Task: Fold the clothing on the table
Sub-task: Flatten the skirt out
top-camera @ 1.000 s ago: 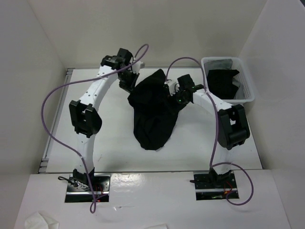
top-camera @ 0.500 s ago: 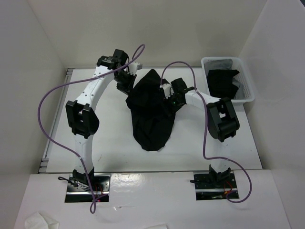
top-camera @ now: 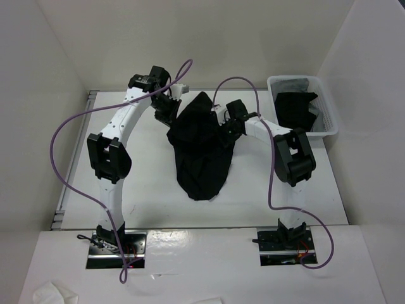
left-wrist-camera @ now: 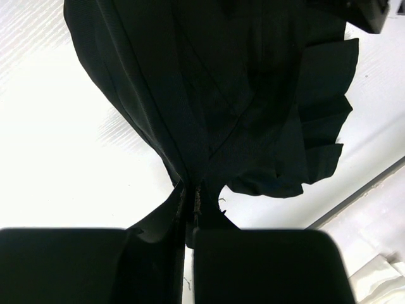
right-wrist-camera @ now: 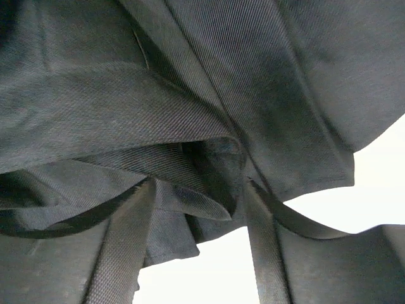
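Note:
My left gripper goes up, left in the top view, then outward and down near the table's far edge next. It spreads and releases the cloth, since it's bunched.
A black piece of clothing lies bunched on the white table, raised at its far end. My left gripper is at its far left edge, and the left wrist view shows that gripper shut on a thin edge of the cloth. My right gripper presses into the garment's right side. In the right wrist view its jaws stand apart around a hanging fold of the cloth, and the fingers are not pinching it.
A white plastic bin at the far right holds other dark clothing. Purple cables loop from both arms. A metal rail runs along the table's left edge. White walls enclose the sides and back.
My right arm has swung left into the garment, its elbow folding inward, and its jaws have narrowed around the fold. The left arm shifted slightly left, still holding the cloth.

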{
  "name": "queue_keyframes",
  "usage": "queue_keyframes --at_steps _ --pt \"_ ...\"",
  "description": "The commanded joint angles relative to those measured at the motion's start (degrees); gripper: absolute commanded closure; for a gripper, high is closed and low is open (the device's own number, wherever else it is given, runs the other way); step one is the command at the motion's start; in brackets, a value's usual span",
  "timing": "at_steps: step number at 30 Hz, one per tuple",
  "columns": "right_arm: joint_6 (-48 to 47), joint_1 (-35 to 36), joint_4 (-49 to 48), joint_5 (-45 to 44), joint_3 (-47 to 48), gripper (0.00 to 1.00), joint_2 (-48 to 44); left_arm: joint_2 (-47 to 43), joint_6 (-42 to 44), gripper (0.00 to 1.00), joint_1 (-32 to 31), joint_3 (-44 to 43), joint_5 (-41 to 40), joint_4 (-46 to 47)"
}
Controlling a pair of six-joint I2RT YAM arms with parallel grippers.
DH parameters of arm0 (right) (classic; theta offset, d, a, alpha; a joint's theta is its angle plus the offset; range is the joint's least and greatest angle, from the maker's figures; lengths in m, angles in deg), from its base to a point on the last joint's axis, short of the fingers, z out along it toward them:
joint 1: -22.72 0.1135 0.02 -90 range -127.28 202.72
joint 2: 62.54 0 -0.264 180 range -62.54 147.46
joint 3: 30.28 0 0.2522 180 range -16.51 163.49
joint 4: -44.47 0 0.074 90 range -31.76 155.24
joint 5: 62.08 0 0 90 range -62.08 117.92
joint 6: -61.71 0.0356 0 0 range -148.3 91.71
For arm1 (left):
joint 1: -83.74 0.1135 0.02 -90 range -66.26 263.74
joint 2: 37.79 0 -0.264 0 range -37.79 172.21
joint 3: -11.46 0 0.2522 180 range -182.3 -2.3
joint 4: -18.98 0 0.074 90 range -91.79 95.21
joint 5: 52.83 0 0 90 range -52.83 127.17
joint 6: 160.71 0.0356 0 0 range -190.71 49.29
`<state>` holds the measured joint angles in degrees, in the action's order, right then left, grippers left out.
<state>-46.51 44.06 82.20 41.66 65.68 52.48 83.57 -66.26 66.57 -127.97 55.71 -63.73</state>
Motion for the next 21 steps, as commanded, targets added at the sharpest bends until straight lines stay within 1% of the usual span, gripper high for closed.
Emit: queue_keyframes --at_steps 1,3,5,10,14,15,16,18,20,21 --pt "0.1 -0.3 -1.1 1.1 1.9 0.39 1.5 -2.4 1.1 1.0 0.1 0.2 2.4 -0.7" --pt "0.1 -0.3 -0.6 1.1 1.9 0.38 1.5 -2.4 1.1 1.0 0.1 0.2 2.4 -0.7" --pt "0.1 -0.3 -0.6 1.1 0.8 0.34 0.9 -2.4 1.1 1.0 0.1 0.2 2.9 -0.7" --pt "-0.4 -0.3 -1.1 0.5 -1.2 0.32 0.4 -2.4 1.1 1.0 0.1 0.2 2.9 -1.2" --pt "-0.9 -0.3 -1.1 0.5 -1.8 0.4 0.4 -2.4 1.6 1.0 0.1 0.2 2.9 -1.2" --pt "-0.9 -0.3 -1.1 0.5 -1.8 0.43 0.4 -2.4 1.6 1.0 0.1 0.2 2.9 -1.2" --pt "-0.9 -0.3 -1.1 0.5 -2.3 0.53 0.4 -2.4 1.6 1.0 0.1 0.2 2.9 -1.2" --pt "-0.9 -0.9 -1.1 0.5 -2.3 0.63 0.4 -2.4 1.6 1.0 0.1 0.2 2.9 -1.2" --pt "-0.9 -0.9 -1.1 0.5 -2.9 0.84 0.4 -2.4 1.6 1.0 0.1 0.2 2.9 -1.2" --pt "-0.9 -0.9 -1.1 0.5 -2.9 0.85 0.4 -2.4 1.6 1.0 0.1 0.2 2.9 -1.2"
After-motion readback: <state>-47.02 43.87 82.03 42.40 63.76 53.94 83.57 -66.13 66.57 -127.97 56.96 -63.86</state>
